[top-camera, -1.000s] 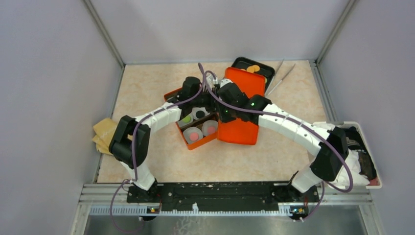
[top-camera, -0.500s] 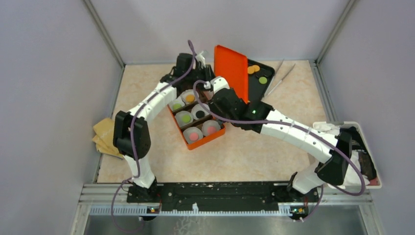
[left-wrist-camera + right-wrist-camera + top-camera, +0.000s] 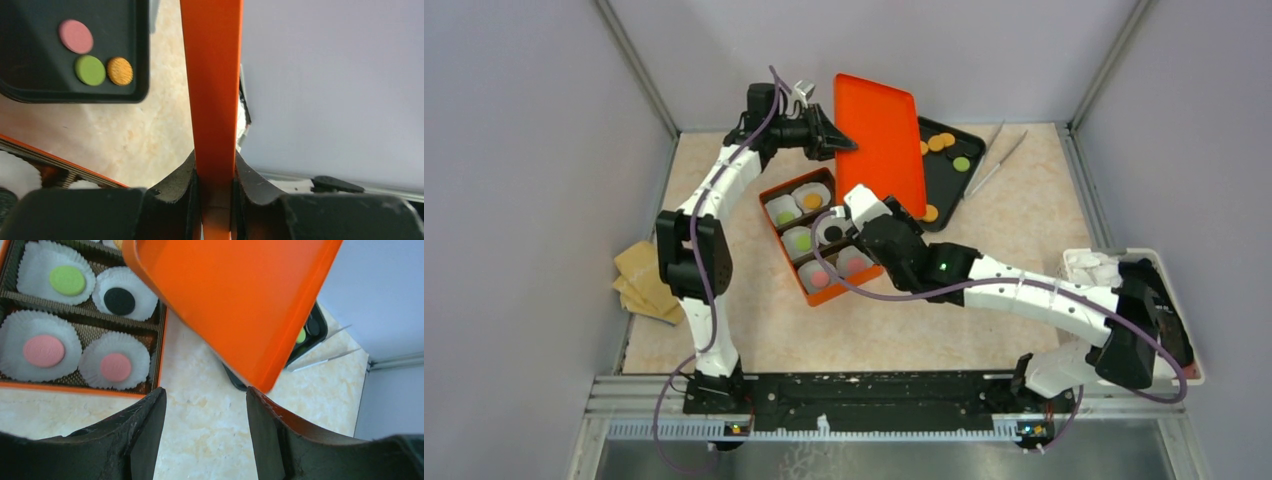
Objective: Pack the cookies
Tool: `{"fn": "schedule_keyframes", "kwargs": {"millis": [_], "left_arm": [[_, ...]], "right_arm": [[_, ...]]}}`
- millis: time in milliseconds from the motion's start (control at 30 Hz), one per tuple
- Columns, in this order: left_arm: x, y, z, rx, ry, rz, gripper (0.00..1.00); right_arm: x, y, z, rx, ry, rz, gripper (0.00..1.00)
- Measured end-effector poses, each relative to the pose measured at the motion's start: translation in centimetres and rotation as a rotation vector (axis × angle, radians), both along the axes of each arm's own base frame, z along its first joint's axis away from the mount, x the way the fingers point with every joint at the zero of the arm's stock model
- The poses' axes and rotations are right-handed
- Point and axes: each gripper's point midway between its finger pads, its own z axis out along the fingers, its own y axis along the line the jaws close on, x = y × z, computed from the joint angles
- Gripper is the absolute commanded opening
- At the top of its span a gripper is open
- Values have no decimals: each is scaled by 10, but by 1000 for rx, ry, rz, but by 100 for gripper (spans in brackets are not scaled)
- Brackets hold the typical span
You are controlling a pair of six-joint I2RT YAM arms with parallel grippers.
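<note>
The right gripper pushes outward onto the lid's lower rim [image 3: 917, 214] [image 3: 227, 359] next, which hangs just outward of its open fingers, since the left gripper holds another edge.
The orange box [image 3: 824, 296] holds cookies in white paper cups: green [image 3: 801, 240], black [image 3: 832, 234], pink [image 3: 818, 277] and orange [image 3: 812, 201]. Its orange lid [image 3: 879, 140] hangs tilted in the air between the box and the black tray, with my left gripper [image 3: 829, 135] shut on its rim [image 3: 212, 75]. More cookies lie on the black tray [image 3: 969, 185]: pink [image 3: 75, 36], green [image 3: 90, 70], orange [image 3: 120, 71]. My right gripper [image 3: 206, 400] hangs open and empty over bare table beside the box's right side, just under the lid's lower corner [image 3: 260, 382].
Metal tweezers [image 3: 999, 160] lie right of the black tray. A white bin [image 3: 1169, 270] with dark contents sits at the table's right edge, and a tan cloth [image 3: 639, 280] at the left edge. Walls close in the back and sides.
The lid went from beside the box's right side to higher up and further back, carried by my left gripper. My right gripper opened, let go of the lid and drew back.
</note>
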Motion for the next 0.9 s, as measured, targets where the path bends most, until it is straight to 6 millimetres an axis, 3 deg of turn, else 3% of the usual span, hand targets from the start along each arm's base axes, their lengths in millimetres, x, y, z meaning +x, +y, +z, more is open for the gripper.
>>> {"fn": "schedule_keyframes", "kwargs": {"millis": [233, 433, 500, 567, 667, 800, 900], "left_arm": [[-16, 2, 18, -98, 61, -91, 0], [-28, 10, 20, -138, 105, -124, 0], [-30, 13, 17, -138, 110, -119, 0], [-32, 16, 16, -138, 114, -113, 0], [-28, 22, 17, -137, 141, -62, 0], [-28, 23, 13, -128, 164, -29, 1], [-27, 24, 6, -117, 165, -20, 18]], "right_arm": [[17, 18, 13, 42, -113, 5, 60], [34, 30, -3, -14, -175, -17, 58], [40, 30, -7, -31, -189, -34, 50], [48, 27, -7, -39, -210, -66, 31], [52, 23, -9, -96, -230, -66, 15], [52, 22, -16, -222, -258, -19, 2], [53, 20, -18, -282, -269, -6, 0]]}}
